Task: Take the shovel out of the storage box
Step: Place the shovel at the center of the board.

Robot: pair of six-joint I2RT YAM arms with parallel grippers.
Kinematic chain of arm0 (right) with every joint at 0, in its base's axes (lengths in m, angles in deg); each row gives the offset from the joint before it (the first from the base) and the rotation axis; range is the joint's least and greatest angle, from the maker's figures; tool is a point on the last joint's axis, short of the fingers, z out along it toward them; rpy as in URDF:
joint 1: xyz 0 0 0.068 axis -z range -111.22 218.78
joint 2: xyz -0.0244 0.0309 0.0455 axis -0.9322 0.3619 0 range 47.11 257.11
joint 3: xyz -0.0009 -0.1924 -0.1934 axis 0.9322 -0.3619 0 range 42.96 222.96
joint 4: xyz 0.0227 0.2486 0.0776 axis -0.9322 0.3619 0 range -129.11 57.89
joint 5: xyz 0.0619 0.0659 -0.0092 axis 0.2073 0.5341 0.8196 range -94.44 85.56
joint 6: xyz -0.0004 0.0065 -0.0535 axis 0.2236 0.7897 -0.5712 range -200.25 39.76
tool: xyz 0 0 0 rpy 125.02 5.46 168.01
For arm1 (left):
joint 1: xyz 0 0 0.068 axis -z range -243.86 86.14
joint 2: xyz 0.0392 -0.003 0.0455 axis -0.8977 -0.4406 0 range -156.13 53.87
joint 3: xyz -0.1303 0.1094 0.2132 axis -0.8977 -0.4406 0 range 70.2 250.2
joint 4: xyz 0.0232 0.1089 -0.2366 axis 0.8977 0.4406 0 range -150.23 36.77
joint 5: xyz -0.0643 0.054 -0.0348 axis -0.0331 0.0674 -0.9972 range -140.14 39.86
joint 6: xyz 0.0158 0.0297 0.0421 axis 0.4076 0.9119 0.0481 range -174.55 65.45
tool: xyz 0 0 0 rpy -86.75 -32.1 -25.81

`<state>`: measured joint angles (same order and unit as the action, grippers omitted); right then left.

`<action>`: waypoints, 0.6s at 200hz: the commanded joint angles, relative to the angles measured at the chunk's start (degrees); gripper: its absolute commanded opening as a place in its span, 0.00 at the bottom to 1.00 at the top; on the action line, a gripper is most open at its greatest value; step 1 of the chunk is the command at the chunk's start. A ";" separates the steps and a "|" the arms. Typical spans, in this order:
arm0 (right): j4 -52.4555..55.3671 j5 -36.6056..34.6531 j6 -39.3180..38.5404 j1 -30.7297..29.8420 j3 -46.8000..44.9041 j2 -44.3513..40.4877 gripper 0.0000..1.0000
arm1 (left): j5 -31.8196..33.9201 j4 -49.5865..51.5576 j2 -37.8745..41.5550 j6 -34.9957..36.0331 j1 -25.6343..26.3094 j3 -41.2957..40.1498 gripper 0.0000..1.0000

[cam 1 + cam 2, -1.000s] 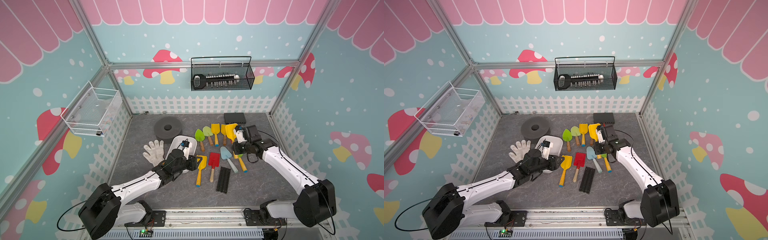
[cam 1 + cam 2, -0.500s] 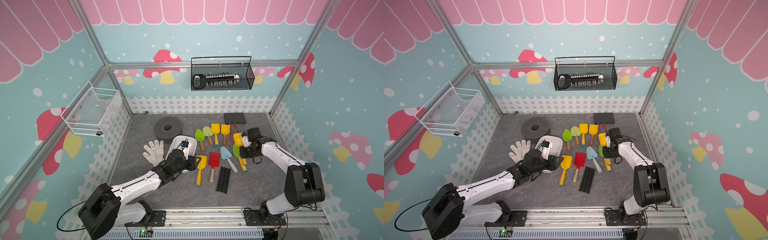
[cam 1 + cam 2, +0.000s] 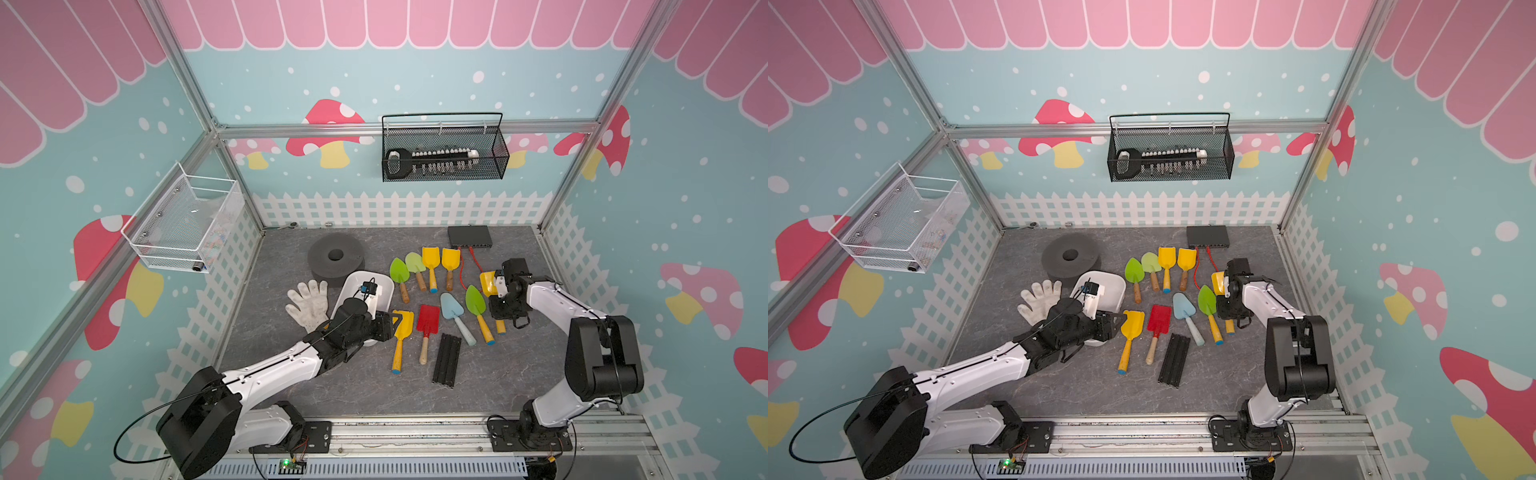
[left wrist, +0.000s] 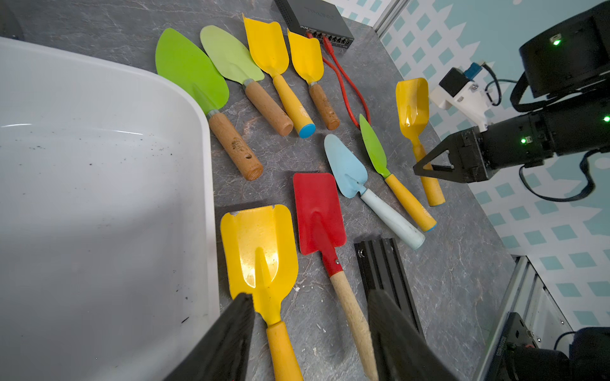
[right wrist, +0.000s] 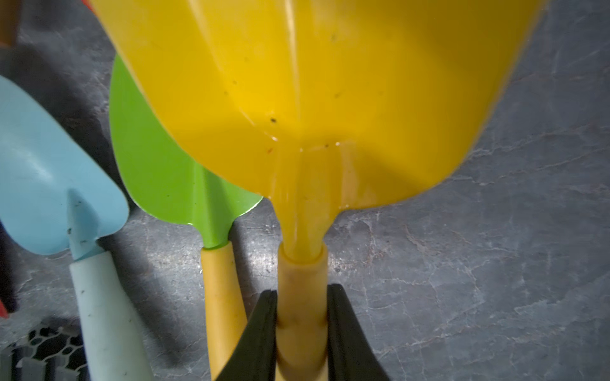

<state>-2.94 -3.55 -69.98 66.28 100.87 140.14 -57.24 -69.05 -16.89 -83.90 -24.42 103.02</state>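
The floor (image 5: 259, 263) beside the green trowel is below my gripper, so I should move my right gripper down next, lay the yellow scoop shovel there and let go of the shovel's handle.
The storage box (image 3: 386, 286) (image 4: 99, 184), a shallow white tub, stands left of centre on the grey floor, and the left wrist view shows it empty. My right gripper (image 5: 302, 297) (image 3: 503, 309) is shut on the handle of a yellow scoop shovel (image 5: 313, 99) (image 3: 487, 282) (image 4: 412, 102). That shovel is to the right of the tub, beside a green trowel (image 3: 475, 300), with its handle end down at the floor. My left gripper (image 4: 310, 297) (image 3: 395, 322) is open at the tub's right rim, its fingers on either side of the neck of another yellow shovel (image 4: 260, 250) lying on the floor.
Several more shovels and trowels lie in rows on the floor. A black rail (image 3: 446, 359), white gloves (image 3: 307, 301), a grey foam ring (image 3: 336, 259) and a black switch box (image 3: 469, 237) with red cables lie around them. A black mesh basket (image 3: 444, 151) and a white wire basket (image 3: 187, 224) hang on the walls.
My right gripper has carried the yellow scoop shovel to the right and down beside the green trowel, and its arm has folded back. The left arm has not moved.
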 commanded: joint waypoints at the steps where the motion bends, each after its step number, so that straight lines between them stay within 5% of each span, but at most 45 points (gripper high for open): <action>1: -0.54 2.34 -0.81 0.81 0.13 1.60 0.14 | -0.31 0.62 0.75 0.32 -0.29 1.33 0.59; 120: -1.18 4.08 -0.20 2.48 1.37 7.60 0.27 | -0.63 1.07 1.68 0.25 -0.41 1.14 0.59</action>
<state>-3.75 0.06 -70.33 68.36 101.74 146.46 -57.28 -68.99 -16.72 -83.90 -24.46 103.02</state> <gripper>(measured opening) 0.253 0.595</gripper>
